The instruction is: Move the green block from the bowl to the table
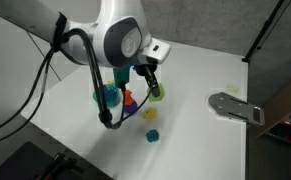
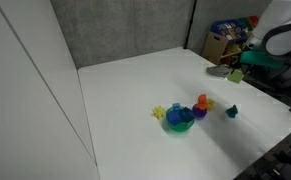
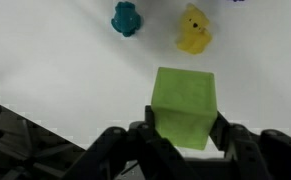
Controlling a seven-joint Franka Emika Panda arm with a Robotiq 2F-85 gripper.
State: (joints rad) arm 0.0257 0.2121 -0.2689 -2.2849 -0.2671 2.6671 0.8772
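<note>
I will next lower my gripper to the bare tabletop (image 1: 138, 138) beside the teal lumpy piece, because that tabletop is below my gripper. I will release the green block there, clear of the bowl.
My gripper (image 3: 185, 140) is shut on the green block (image 3: 184, 105), a light yellow-green cube, and holds it above the white table (image 3: 55, 70). In both exterior views the gripper (image 1: 153, 88) (image 2: 237, 72) hangs over the table (image 1: 200, 140) (image 2: 125, 100) with the block (image 1: 157, 94) (image 2: 236, 76) between its fingers. It is well away from the green bowl (image 1: 108, 97) (image 2: 179, 121). The bowl is out of the wrist view.
A red-and-purple stacked toy (image 2: 201, 106) stands beside the bowl. A teal lumpy piece (image 3: 125, 18) (image 2: 231, 111) and a small yellow piece (image 3: 193, 30) (image 1: 151, 113) lie on the table. A grey flat object (image 1: 235, 106) lies near the table's edge. Cluttered boxes (image 2: 225, 40) stand beyond it.
</note>
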